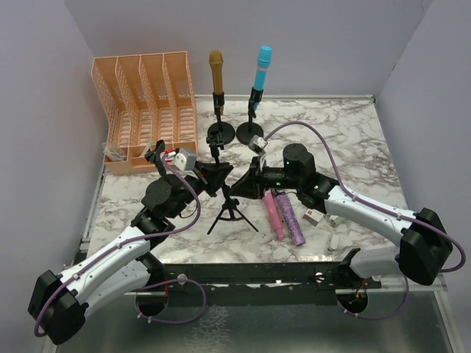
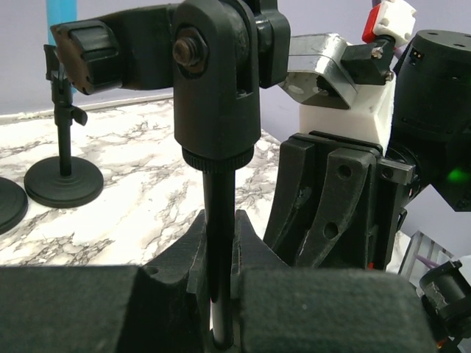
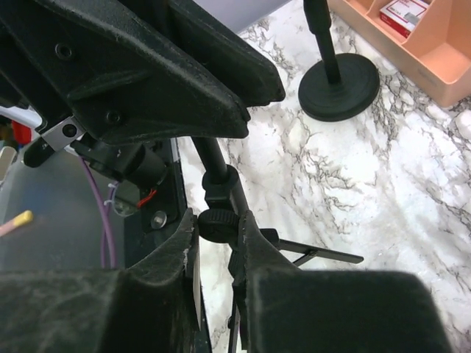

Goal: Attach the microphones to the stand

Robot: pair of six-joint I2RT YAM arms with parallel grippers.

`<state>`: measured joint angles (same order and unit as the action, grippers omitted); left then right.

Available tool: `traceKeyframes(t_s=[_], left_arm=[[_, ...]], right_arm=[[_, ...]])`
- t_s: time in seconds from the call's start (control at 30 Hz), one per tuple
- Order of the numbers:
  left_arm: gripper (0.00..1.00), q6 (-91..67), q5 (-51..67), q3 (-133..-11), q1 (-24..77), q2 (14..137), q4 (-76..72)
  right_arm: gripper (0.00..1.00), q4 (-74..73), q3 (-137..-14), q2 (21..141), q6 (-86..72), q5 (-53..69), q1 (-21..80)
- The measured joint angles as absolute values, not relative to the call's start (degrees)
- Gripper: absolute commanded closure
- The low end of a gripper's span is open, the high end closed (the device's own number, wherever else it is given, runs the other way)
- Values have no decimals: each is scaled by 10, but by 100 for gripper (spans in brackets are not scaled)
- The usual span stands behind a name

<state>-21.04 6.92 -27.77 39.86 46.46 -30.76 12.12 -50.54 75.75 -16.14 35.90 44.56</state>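
Observation:
The spot on the open marble before the round stand bases is bare, so my left gripper should carry the black tripod stand outward to it and release its pole [image 2: 218, 287] there.
A gold microphone [image 1: 215, 68] and a cyan blue microphone [image 1: 263, 65] stand upright in round-based stands at the back. A pink microphone [image 1: 274, 213] and a glittery purple microphone [image 1: 291, 219] lie side by side on the marble, under my right arm. A black tripod stand [image 1: 231, 211] stands in the middle, its clip head [image 2: 215, 81] holding nothing. My left gripper [image 1: 219, 178] [image 2: 219, 222] is shut on the stand's thin pole [image 2: 218, 287]. My right gripper [image 1: 247, 184] [image 3: 218, 223] is shut on the stand's black knob [image 3: 218, 226], just above the tripod legs.
An orange slotted organiser [image 1: 147, 110] stands at the back left, with a white-and-red box [image 3: 404, 12] in its front tray. A small white-and-red box [image 1: 313, 216] lies right of the purple microphone. The round stand bases [image 1: 221, 134] [image 3: 338, 87] sit behind the tripod.

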Motion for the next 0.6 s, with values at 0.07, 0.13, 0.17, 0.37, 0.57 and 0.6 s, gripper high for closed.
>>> traceKeyframes(t_s=[0.07, 0.13, 0.17, 0.37, 0.57, 0.6], left_arm=[[100, -209, 69, -278, 398, 465, -308], [100, -208, 69, -278, 398, 465, -310], [100, -205, 69, -278, 398, 465, -312], [100, -177, 69, -278, 397, 466, -321], [100, -145, 67, -278, 397, 469, -341], [100, -138, 66, -277, 397, 469, -348]], right_arm=[[99, 122, -505, 758, -177, 358, 446], [99, 126, -504, 758, -206, 355, 446], [99, 131, -502, 758, -227, 352, 446], [99, 166, -478, 758, -413, 303, 446], [99, 190, -460, 758, -602, 263, 445], [99, 192, -460, 759, -628, 258, 445]])
